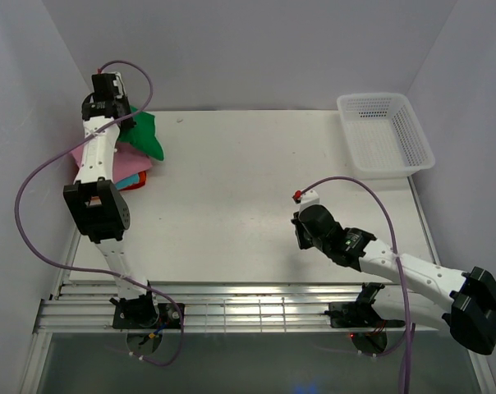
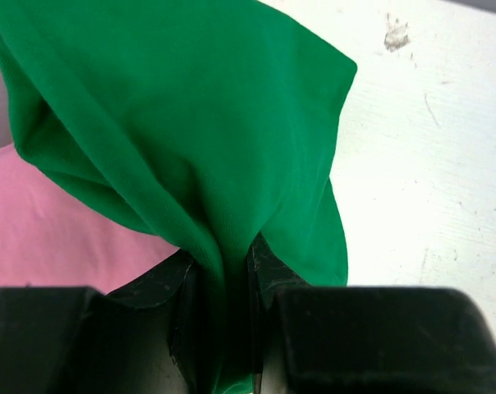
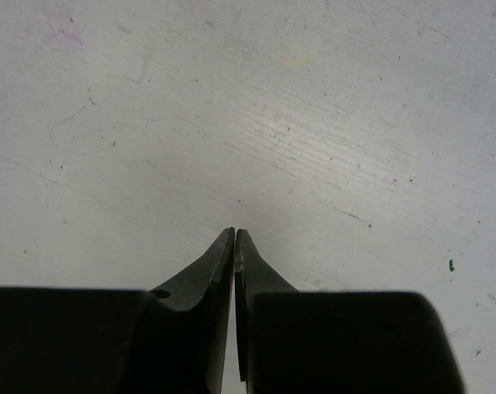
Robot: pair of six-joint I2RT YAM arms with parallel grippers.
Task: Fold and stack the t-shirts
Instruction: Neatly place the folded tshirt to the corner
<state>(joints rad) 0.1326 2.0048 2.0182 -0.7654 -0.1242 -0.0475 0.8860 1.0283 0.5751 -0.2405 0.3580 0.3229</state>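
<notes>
My left gripper will move down toward the left in the top view, over the pink shirt, and release, because the green t-shirt (image 1: 145,135) hangs past the edge of the stack.
My left gripper (image 1: 121,123) is at the table's far left and is shut on the bright green t-shirt (image 1: 145,135). In the left wrist view the green shirt (image 2: 190,123) hangs bunched from between the gripper (image 2: 223,263) fingers. Under it lies a stack of folded shirts: pink (image 1: 84,156) on top, teal-blue (image 1: 131,176) and orange-red (image 1: 133,185) edges below. The pink one also shows in the left wrist view (image 2: 43,238). My right gripper (image 1: 304,234) is shut and empty, low over bare table at the right; its tips (image 3: 234,238) meet in the right wrist view.
A white plastic mesh basket (image 1: 385,135) stands at the far right corner. White walls close in the table on the left, back and right. A metal rail (image 1: 248,312) runs along the near edge by the arm bases.
</notes>
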